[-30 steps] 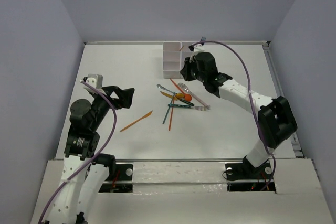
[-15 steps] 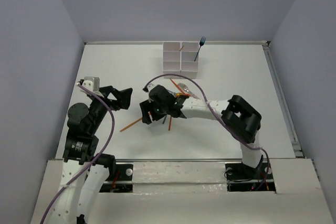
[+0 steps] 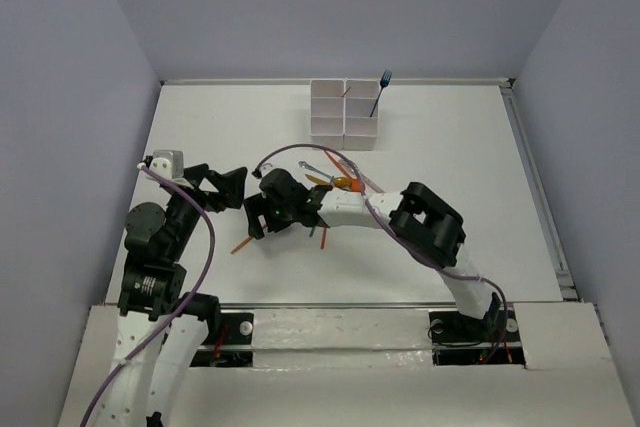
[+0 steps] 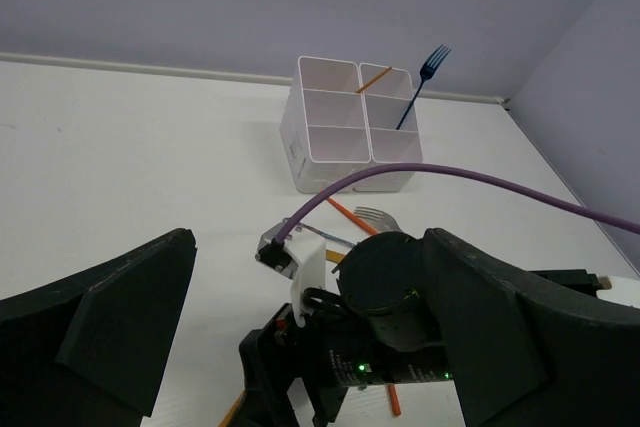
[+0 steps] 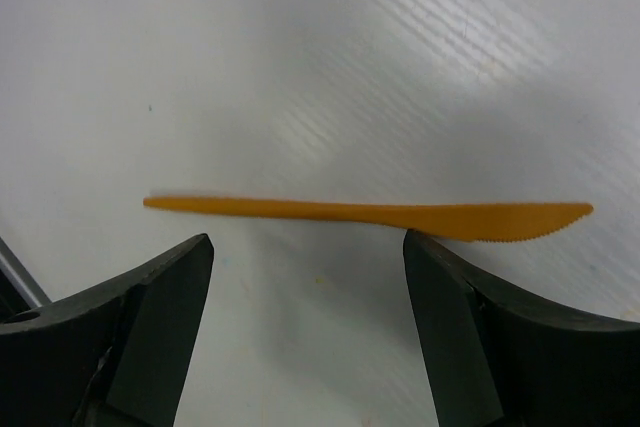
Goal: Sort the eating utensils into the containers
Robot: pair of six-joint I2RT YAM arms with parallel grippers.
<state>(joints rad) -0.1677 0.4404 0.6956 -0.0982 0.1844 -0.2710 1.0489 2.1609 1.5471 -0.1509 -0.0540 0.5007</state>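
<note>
The robot needs to turn the orange knife on the table with its right gripper next and lower the gripper onto the middle of the knife [image 5: 370, 214], with one finger along each side, since the knife's length now runs from finger to finger.
The white containers [image 3: 344, 115] [image 4: 350, 132] stand at the back of the table. A blue fork [image 3: 379, 92] [image 4: 420, 82] stands in the middle right compartment, and an orange stick [image 4: 374, 78] leans in the one behind it. A pile of eating utensils [image 3: 335, 182] lies mid-table, among them a silver fork [image 4: 378, 217]. An orange knife [image 5: 370, 214] [image 3: 240, 245] lies flat, apart from the pile on its left. My right gripper [image 3: 255, 219] [image 5: 308, 267] hangs open over the knife, nothing between its fingers. My left gripper [image 3: 228, 187] [image 4: 310, 327] is open and empty, close to the right wrist.
The right arm [image 3: 420, 222] reaches across the table's middle to the left, over part of the pile, and its purple cable [image 4: 450, 182] arcs above it. Grey walls close the table at the back and both sides.
The right arm left the blue fork in the containers, swung to the left front and opened its jaws. It now hovers over the orange knife. The left arm shifted slightly.
</note>
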